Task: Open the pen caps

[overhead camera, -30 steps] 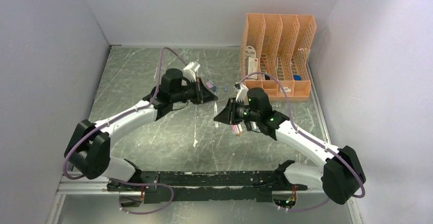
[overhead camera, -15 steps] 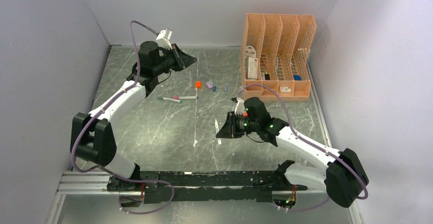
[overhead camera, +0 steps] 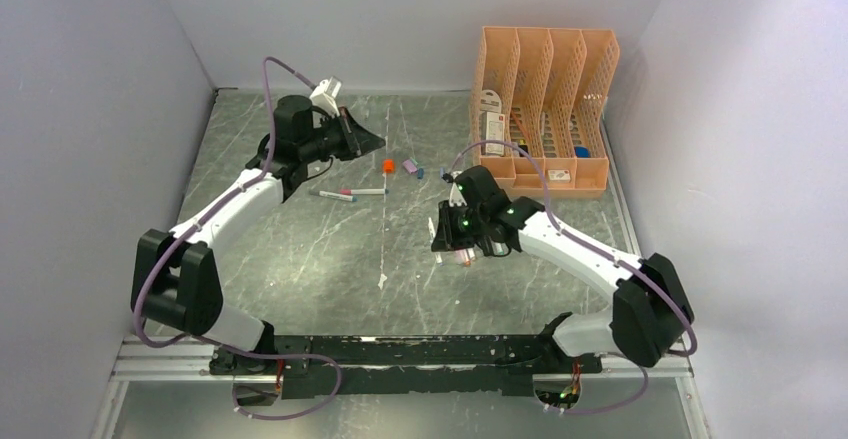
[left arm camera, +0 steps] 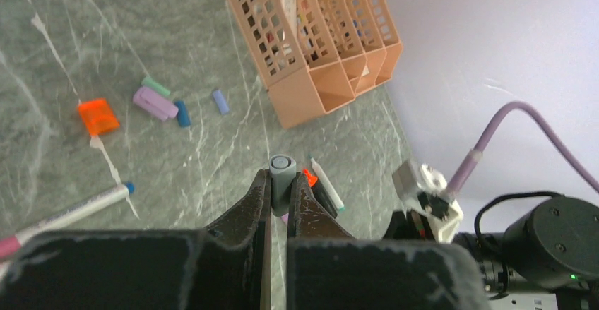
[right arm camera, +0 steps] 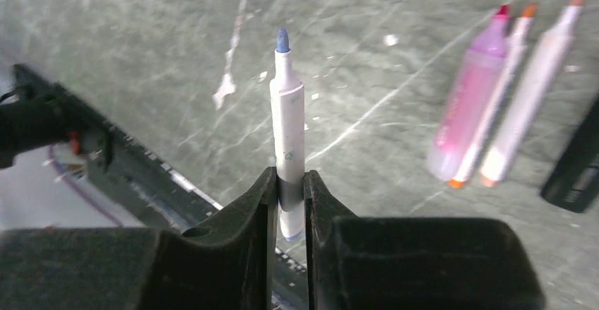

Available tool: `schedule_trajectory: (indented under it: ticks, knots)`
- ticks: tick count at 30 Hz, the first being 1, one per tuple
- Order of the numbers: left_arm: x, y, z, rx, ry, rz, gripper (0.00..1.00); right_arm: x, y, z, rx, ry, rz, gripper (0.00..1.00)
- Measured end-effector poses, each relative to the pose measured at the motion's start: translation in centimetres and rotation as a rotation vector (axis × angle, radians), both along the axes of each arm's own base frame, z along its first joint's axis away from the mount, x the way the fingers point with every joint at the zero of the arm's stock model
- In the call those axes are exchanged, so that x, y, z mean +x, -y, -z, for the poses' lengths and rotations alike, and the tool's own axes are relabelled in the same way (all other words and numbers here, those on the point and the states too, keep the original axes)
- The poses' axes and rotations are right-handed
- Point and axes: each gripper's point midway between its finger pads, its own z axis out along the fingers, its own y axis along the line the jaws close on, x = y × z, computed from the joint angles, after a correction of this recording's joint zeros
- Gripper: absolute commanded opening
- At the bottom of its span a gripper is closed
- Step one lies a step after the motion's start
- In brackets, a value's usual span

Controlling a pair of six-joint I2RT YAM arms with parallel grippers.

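Observation:
The uncapped pens are below my right gripper, to its right in the wrist view, so I will move it there, down to the gap by the black pen, and let go.
My left gripper [overhead camera: 376,143] is raised over the far left of the table, shut on a grey pen cap [left arm camera: 282,174]. My right gripper [overhead camera: 446,238] is at mid-table, shut on a white pen [right arm camera: 289,133] whose bare blue tip points away from the fingers. Loose caps lie between the arms: orange [overhead camera: 388,166], lilac [overhead camera: 409,167], dark blue [overhead camera: 421,172], and in the left wrist view also green [left arm camera: 155,86] and light blue [left arm camera: 220,101]. Two pens [overhead camera: 350,194] lie on the table near my left gripper. A pink pen [right arm camera: 470,123], two white pens [right arm camera: 533,91] and a black one [right arm camera: 576,162] lie beside my right gripper.
A peach mesh file organiser [overhead camera: 545,109] stands at the back right with small items in its slots. Grey walls close in the table on the left, back and right. The arms' base rail [overhead camera: 420,351] runs along the near edge.
My left gripper pulled away from the right gripper to the far left with the grey cap, leaving the pen uncapped. My right gripper swung with the pen toward the pens on the table.

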Motion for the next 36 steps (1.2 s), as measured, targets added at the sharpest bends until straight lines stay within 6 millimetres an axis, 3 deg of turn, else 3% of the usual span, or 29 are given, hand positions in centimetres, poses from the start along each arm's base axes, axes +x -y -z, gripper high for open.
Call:
schedule_trajectory:
  ticks: [11,22,27,33,36]
  knots:
    - [-2.3,-0.6,2.0,0.018,-0.058,0.016,0.07,4.3,4.1,2.8,-0.374,0.038,0.115,0.0]
    - [-3.0,-0.4,2.8,0.015,-0.083,0.041,0.07,4.7,9.6,5.9,-0.708,0.03,0.172,0.03]
    - [-3.1,-0.4,2.9,0.014,-0.088,0.047,0.07,5.2,10.4,6.2,-0.764,0.045,0.174,0.11]
    - [-3.2,-0.3,2.9,0.01,-0.092,0.051,0.07,5.3,10.6,6.5,-0.78,0.047,0.168,0.31]
    - [-3.3,-0.3,2.9,0.008,-0.094,0.051,0.07,5.4,10.5,6.5,-0.779,0.052,0.163,0.36]
